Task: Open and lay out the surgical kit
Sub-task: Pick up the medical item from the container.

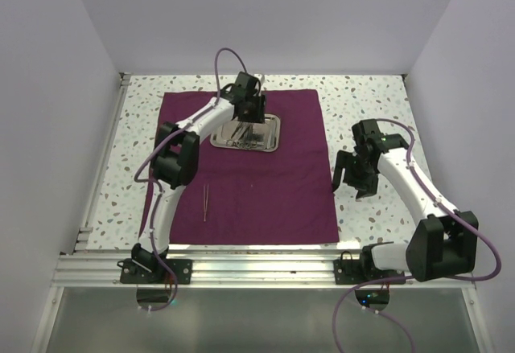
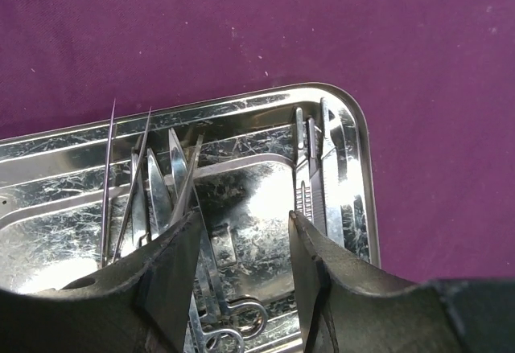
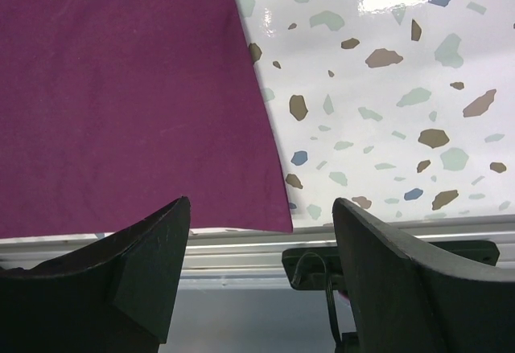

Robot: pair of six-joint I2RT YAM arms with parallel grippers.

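Note:
I should next raise my left gripper a little, shift it outward toward the tray's far rim, then lower it astride the slim steel instrument (image 1: pixel 247 129) (image 2: pixel 187 181), as the instrument's body runs under one finger.
The maroon cloth (image 1: pixel 265 184) lies spread flat on the table. The steel tray (image 1: pixel 269 134) sits on its far middle part. In the left wrist view the tray (image 2: pixel 265 108) holds several slim instruments: tweezers (image 2: pixel 113 176), ring-handled scissors (image 2: pixel 233 321) and a flat tool (image 2: pixel 310 168). My left gripper (image 2: pixel 241 224) is open, low over the tray, its fingers astride bare tray floor. One pair of tweezers (image 1: pixel 206 202) lies on the cloth at the near left. My right gripper (image 3: pixel 261 208) is open and empty, by the cloth's right edge (image 3: pixel 278 220).
The speckled tabletop (image 1: pixel 370 104) surrounds the cloth. An aluminium rail (image 1: pixel 257 250) runs along the near edge, with the arm base plate (image 3: pixel 322 260) below it. White walls enclose the left, far and right sides.

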